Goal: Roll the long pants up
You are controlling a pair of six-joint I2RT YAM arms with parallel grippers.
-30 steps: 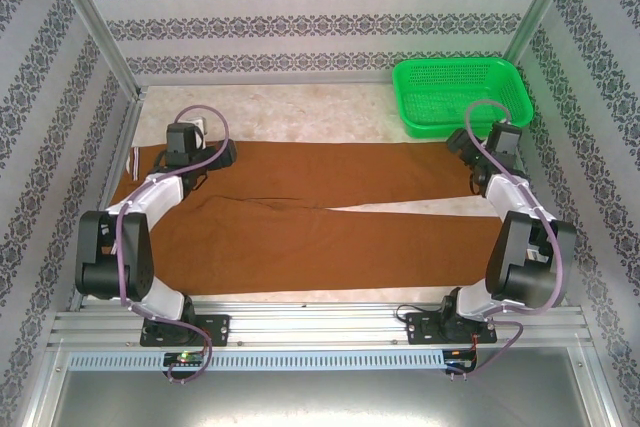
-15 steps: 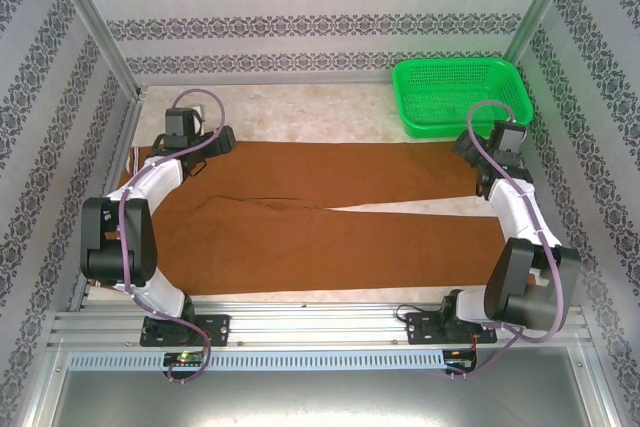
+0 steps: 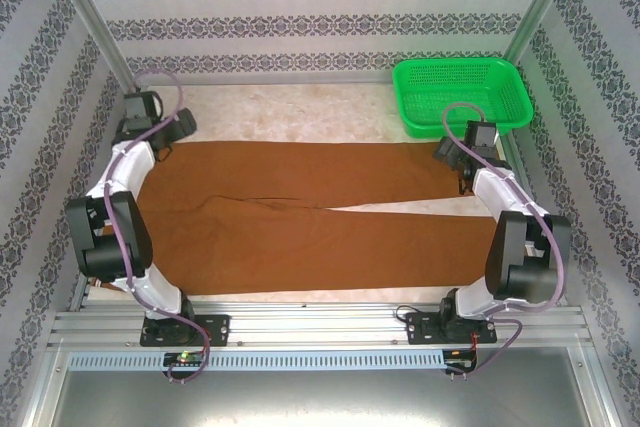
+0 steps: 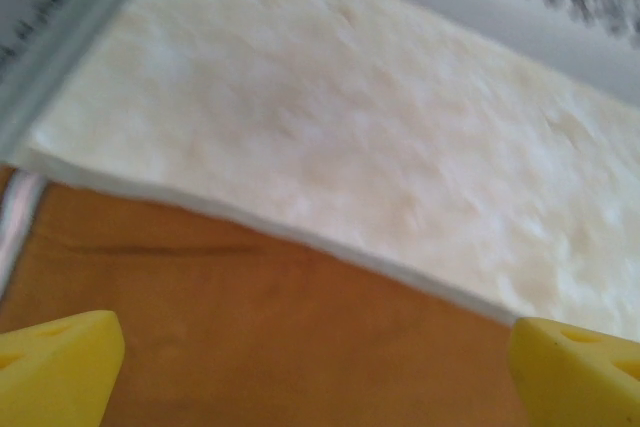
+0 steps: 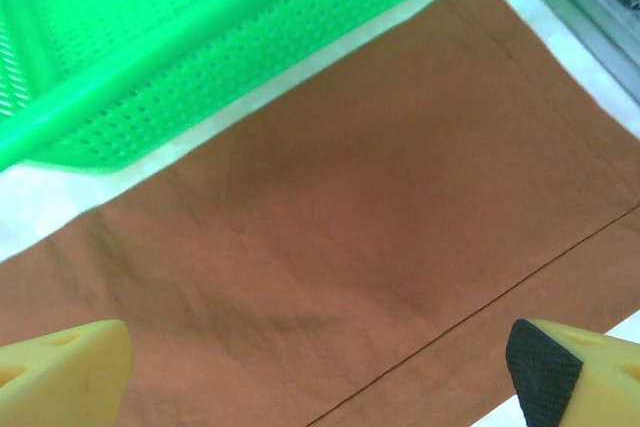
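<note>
My left gripper's fingers are over plain cloth beside the pants' striped waist corner [image 4: 22, 187], so the gripper should move down onto that corner next.
The long pants [image 3: 300, 217] lie flat across the table, rust-brown, waist at the left and both legs running right. My left gripper [image 3: 178, 127] hovers open at the far left corner of the waist. In the left wrist view its yellow fingertips [image 4: 55, 367] stand wide apart over the brown cloth [image 4: 250, 327], nothing between them. My right gripper [image 3: 448, 152] is open above the end of the far leg, beside the basket. In the right wrist view the leg's cloth [image 5: 380, 227] with a seam lies under my right gripper [image 5: 315, 377], whose jaws hold nothing.
A green plastic basket [image 3: 455, 65] stands at the back right, its wall [image 5: 200, 57] close to the far leg's edge. Pale table surface [image 3: 300, 117] runs behind the pants [image 4: 350, 127]. Metal frame posts and patterned walls close in both sides.
The left gripper has swung left and back from over the waist to its far left corner. The right gripper has shifted left over the far leg's end. Both stayed open.
</note>
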